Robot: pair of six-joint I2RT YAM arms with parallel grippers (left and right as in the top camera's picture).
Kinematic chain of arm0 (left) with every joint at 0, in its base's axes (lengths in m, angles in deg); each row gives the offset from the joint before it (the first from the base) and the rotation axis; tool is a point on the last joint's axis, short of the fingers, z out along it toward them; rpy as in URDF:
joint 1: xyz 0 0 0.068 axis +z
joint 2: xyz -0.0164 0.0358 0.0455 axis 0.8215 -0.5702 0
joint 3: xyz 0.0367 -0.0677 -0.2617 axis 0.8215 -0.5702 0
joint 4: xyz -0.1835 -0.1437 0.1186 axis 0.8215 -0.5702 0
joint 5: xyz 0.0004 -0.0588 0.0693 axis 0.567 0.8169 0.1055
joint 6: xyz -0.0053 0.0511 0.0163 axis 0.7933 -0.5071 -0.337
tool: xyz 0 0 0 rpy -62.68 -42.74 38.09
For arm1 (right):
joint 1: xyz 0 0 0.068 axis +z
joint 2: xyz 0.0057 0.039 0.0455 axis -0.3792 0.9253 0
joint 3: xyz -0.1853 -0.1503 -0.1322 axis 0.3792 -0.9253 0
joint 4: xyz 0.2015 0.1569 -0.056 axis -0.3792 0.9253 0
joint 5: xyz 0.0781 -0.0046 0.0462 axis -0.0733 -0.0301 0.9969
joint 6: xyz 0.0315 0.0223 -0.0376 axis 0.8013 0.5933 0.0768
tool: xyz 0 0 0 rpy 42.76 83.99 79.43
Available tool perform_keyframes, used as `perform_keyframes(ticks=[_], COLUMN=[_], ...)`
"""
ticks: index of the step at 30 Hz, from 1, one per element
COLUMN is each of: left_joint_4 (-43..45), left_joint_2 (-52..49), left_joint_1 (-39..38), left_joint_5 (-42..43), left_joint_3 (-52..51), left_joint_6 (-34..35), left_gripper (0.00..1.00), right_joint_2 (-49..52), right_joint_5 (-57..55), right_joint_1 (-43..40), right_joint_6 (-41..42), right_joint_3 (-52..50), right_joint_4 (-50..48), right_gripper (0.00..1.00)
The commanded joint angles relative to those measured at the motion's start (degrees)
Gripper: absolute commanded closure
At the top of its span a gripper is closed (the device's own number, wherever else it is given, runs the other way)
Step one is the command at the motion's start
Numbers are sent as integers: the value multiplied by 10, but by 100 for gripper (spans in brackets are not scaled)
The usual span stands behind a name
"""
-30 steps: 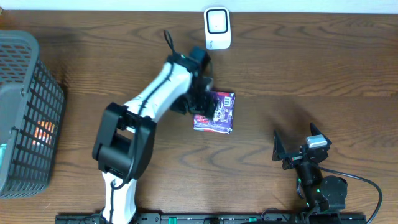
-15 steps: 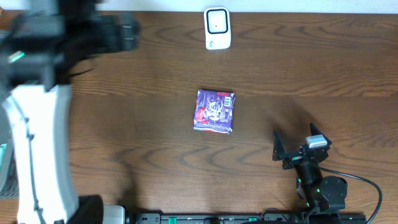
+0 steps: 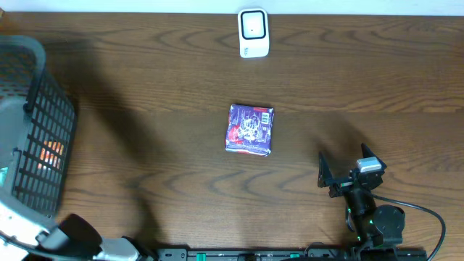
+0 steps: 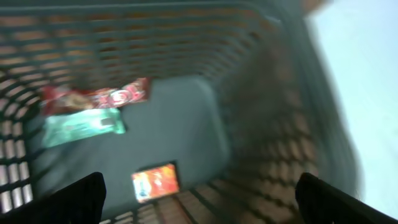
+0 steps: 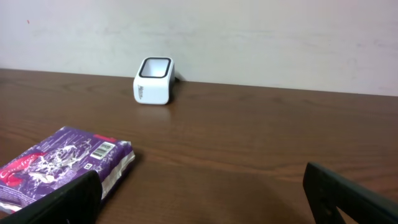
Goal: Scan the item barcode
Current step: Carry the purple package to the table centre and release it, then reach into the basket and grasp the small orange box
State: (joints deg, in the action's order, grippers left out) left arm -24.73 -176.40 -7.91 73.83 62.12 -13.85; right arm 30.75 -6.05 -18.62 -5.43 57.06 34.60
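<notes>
My left gripper moves down into the grey basket next, onto the orange packet beside the basket's slatted side, since it lies apart from the red and green packets.
A purple packet lies flat in the middle of the table, and its barcode faces up. The white scanner stands at the far edge, also seen in the right wrist view. My right gripper rests open near the front right, well short of the packet, with nothing between its fingertips. My left gripper is open and empty above the inside of the grey basket. It looks down on a red packet, a green packet and an orange packet.
The basket stands at the table's left edge. A section of the left arm shows at the lower left corner of the overhead view. A pale wall rises behind the scanner in the right wrist view.
The left arm has swung away from the purple packet, which stays on the table, over to the basket at the left. The right arm has not moved.
</notes>
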Motion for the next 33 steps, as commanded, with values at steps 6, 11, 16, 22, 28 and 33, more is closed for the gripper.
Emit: perform_keyframes(ticks=[6,11,16,22,28,33], left_joint_4=[-28,-49,-70,-45,24,84], left_joint_2=[-131,-188,-223,-229,-229,-229], left_joint_1=[58,53,52,48,42,37], left_joint_5=[-13,30,94,114,120,129], left_joint_3=[-4,-6,-35,-123,-193,-252], left_joint_6=[-84,-229,-305,-366,-375,-377], left_gripper=[4,11,17,17,12,12], right_joint_2=[-3,-3,-3,-3,-3,-3], right_joint_5=[3,3,3,3,3,3], right_joint_1=[-3,-3,-3,-3,-3,-3], right_joint_6=[4,4,4,4,4,4], right_joint_3=[-1,-1,-1,-1,-1,-1], right_joint_4=[2,2,2,2,2,2], right_gripper=[1,1,1,1,1,1])
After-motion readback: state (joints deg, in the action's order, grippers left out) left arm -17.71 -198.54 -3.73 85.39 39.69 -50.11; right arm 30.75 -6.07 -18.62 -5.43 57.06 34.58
